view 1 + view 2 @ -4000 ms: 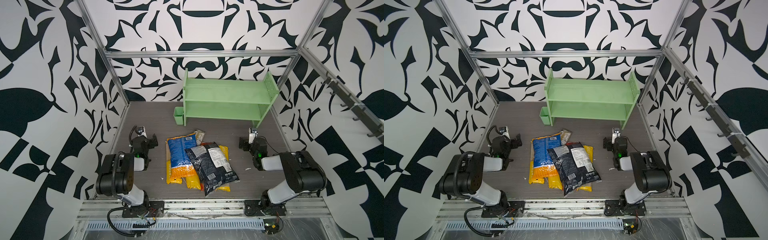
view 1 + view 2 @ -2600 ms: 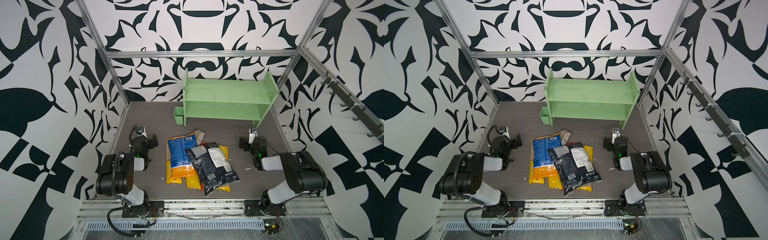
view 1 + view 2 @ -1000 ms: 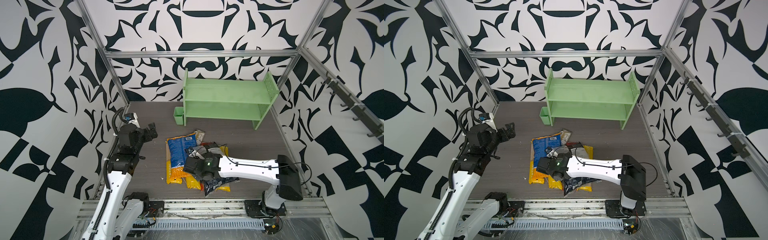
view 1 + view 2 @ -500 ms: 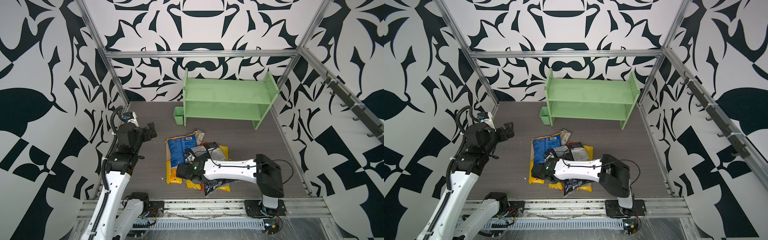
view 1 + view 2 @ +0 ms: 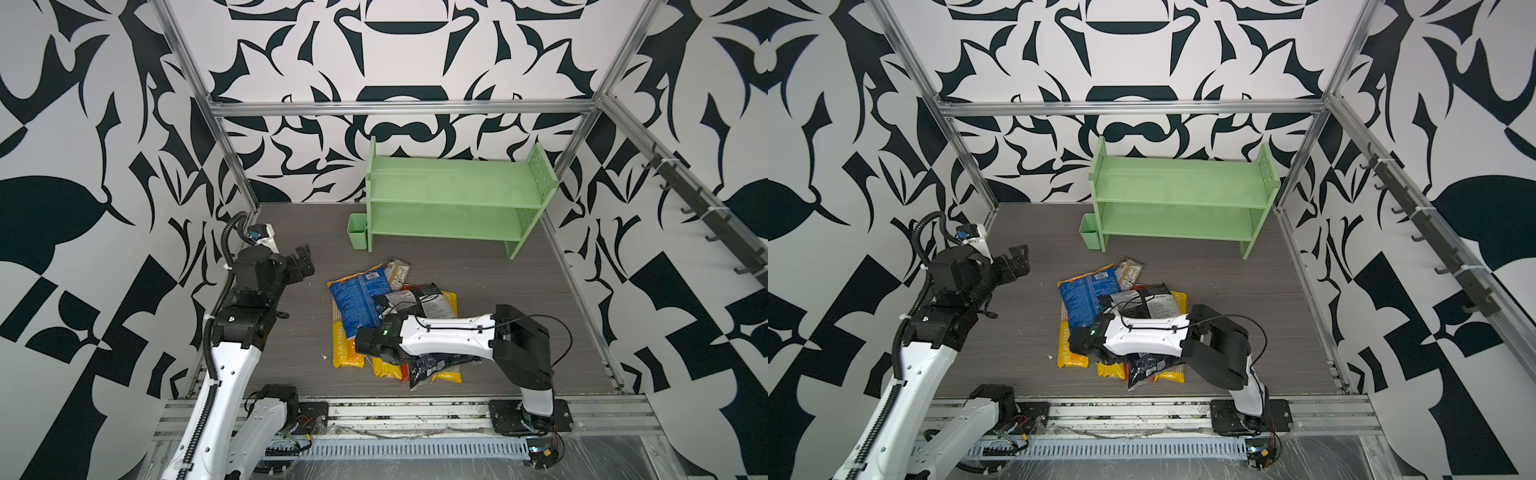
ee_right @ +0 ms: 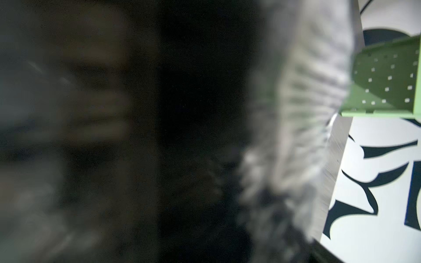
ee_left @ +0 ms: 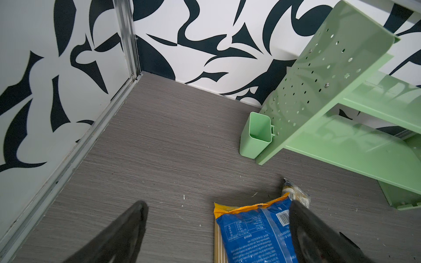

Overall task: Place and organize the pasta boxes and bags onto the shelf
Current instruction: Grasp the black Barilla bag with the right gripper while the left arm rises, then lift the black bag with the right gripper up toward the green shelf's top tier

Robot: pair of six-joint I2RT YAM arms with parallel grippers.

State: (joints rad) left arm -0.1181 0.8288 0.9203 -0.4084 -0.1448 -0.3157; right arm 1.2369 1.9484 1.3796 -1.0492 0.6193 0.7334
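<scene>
My right gripper slides outward onto the side of the black bag (image 5: 391,303) (image 6: 302,109) by the blue-and-orange bag next, as this side lies just outward of the gripper.
The pasta bags lie in a heap mid-floor. A blue-and-orange bag (image 5: 359,299) (image 5: 1086,297) (image 7: 255,232) rests on yellow spaghetti packs (image 5: 345,353), beside a black bag with a white label (image 5: 415,297) (image 5: 1150,301). My right arm's wrist (image 5: 374,340) (image 5: 1088,338) lies low across the heap; its fingers are hidden beneath it. The right wrist view is a dark blur with crinkled foil right at the lens. My left gripper (image 5: 306,264) (image 5: 1019,262) (image 7: 218,205) hangs open and empty left of the heap. The light green shelf (image 5: 449,195) (image 5: 1179,187) (image 7: 341,95) (image 6: 387,79) stands empty at the back.
A small green cup (image 5: 357,232) (image 7: 255,136) hangs on the shelf's left side panel. A small pale pack (image 5: 397,272) (image 7: 296,193) pokes out at the heap's far end. Patterned walls with metal rails enclose the grey floor (image 5: 291,332).
My right arm has slid leftward across the heap, its elbow drawing in, and the wrist has settled low on the packs. The left arm has risen well up and shifted a little sideways.
</scene>
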